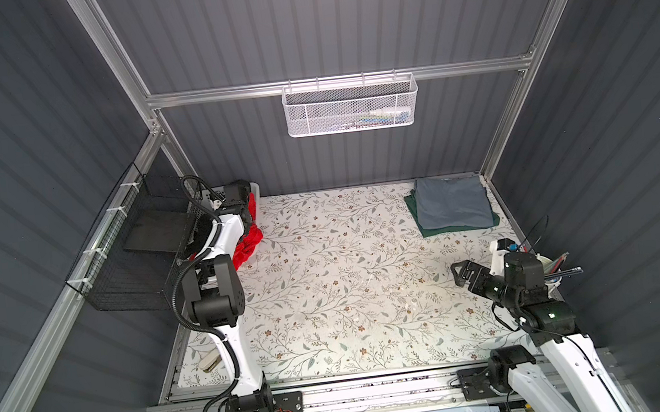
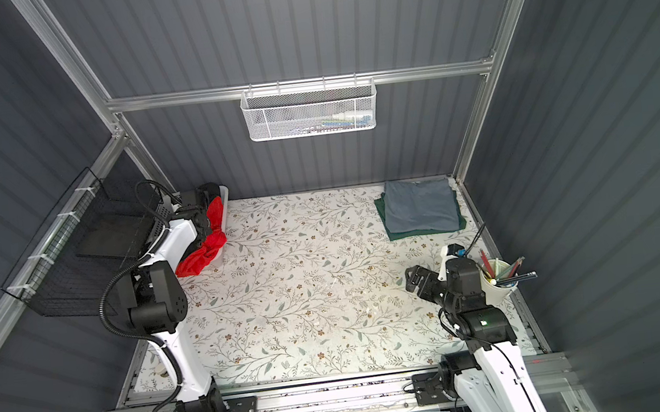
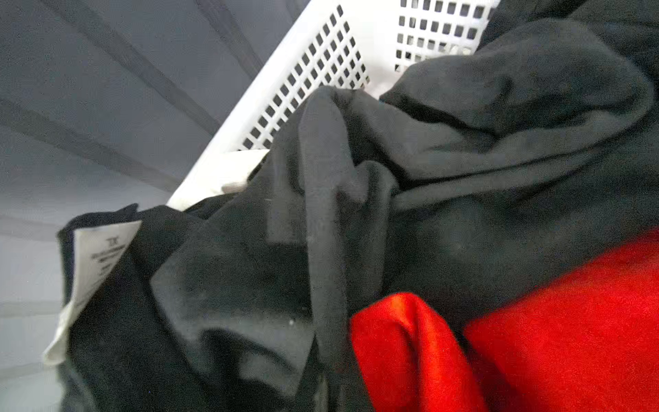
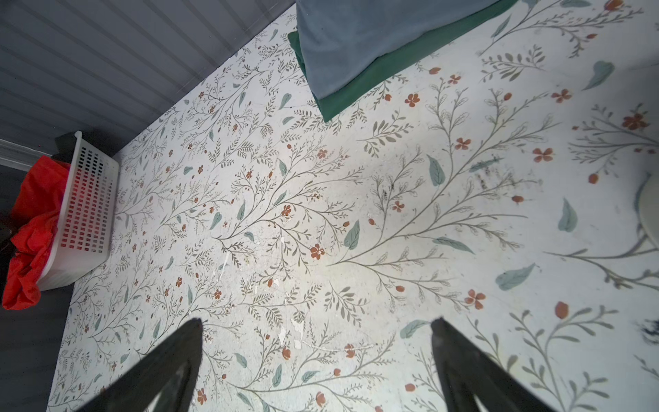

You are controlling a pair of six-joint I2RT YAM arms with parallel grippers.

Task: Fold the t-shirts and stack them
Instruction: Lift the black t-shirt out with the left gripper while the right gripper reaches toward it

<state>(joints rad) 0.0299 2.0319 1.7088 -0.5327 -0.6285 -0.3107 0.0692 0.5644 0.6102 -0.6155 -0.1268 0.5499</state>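
Observation:
Next, my left gripper should lift out of the basket and release the black t-shirt (image 3: 463,160) on the bare tabletop, which lies clear between this gripper and the folded t-shirts.
My left gripper (image 1: 246,219) reaches down into the white perforated basket (image 3: 313,71) at the far left of the table. It is shut, its fingers buried in the crumpled black t-shirt (image 3: 463,160). The red t-shirt (image 1: 246,245) lies beside it and spills over the basket's near end. At the far right a folded slate blue-grey t-shirt (image 1: 451,202) rests on a folded dark green t-shirt (image 1: 460,229). My right gripper (image 4: 317,323) hovers open over bare table at the right, holding nothing.
A cup of pencils (image 2: 499,281) stands just right of the right arm. A black wire basket (image 1: 129,257) hangs on the left wall and a white mesh basket (image 1: 351,106) on the back rail. A small beige object (image 1: 209,361) lies at the front left.

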